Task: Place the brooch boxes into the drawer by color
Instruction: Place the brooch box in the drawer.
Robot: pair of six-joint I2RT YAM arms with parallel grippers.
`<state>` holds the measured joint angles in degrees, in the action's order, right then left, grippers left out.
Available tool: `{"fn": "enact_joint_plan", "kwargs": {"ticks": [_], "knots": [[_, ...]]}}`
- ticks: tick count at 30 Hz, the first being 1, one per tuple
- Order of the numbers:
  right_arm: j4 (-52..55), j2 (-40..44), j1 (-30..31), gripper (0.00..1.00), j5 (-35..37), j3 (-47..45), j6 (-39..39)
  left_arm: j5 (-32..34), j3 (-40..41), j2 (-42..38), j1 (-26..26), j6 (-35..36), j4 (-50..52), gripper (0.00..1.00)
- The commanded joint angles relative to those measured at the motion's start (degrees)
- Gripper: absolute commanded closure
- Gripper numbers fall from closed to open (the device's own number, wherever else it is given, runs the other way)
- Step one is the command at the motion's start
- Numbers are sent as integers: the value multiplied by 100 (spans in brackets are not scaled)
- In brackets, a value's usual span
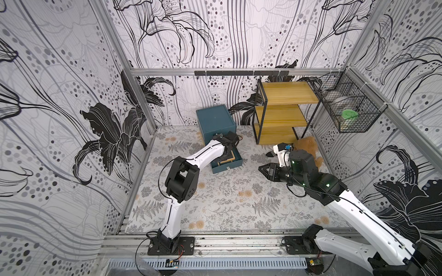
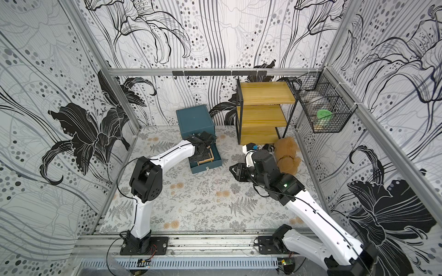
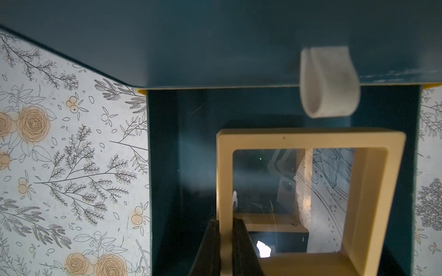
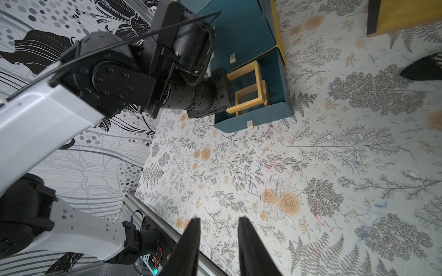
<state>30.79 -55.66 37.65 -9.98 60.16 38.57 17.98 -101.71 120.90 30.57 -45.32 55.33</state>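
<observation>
A gap still shows, so the left gripper should next lower the box it is holding onto the lower yellow-tan brooch box (image 3: pixel 275 222) below and release the held box's rail.
The teal chest (image 1: pixel 215 119) stands at the back of the table with its bottom drawer (image 1: pixel 229 165) pulled out. My left gripper (image 3: pixel 226 221) reaches down into the drawer (image 3: pixel 162 167) and is shut on one side rail of a yellow-tan brooch box (image 3: pixel 311 137). This box tilts over a second yellow-tan brooch box (image 3: pixel 270 225) that lies on the drawer floor. Both boxes show in the right wrist view, the held one (image 4: pixel 257 71) above the lower one (image 4: pixel 247 100). My right gripper (image 4: pixel 218 218) hovers open over the mat to the right of the drawer (image 2: pixel 208 166), holding nothing.
A yellow shelf rack (image 1: pixel 284 112) with a black frame stands right of the chest. A brown plush toy (image 1: pixel 308 145) lies at its foot, close behind my right arm. A wire basket (image 1: pixel 349 107) hangs on the right wall. A closed drawer's pale pull (image 3: pixel 328 83) sits just above the open one.
</observation>
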Motion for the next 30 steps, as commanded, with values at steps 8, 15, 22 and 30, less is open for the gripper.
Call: {"fn": "enact_joint_plan", "kwargs": {"ticks": [8, 15, 22, 30], "knots": [[-81, -21, 32, 68, 32, 110, 116, -61, 189, 169, -85, -32, -319, 100], [-47, -4, 32, 68, 40, 79, 159, -153, 231, 241, -137, 14, -355, 100], [-64, -29, 32, 68, 14, 63, 169, -216, 222, 302, -165, 5, -360, 100], [-90, -109, 32, 68, -30, 57, 178, -181, 274, 276, -181, 10, -356, 95]]}}
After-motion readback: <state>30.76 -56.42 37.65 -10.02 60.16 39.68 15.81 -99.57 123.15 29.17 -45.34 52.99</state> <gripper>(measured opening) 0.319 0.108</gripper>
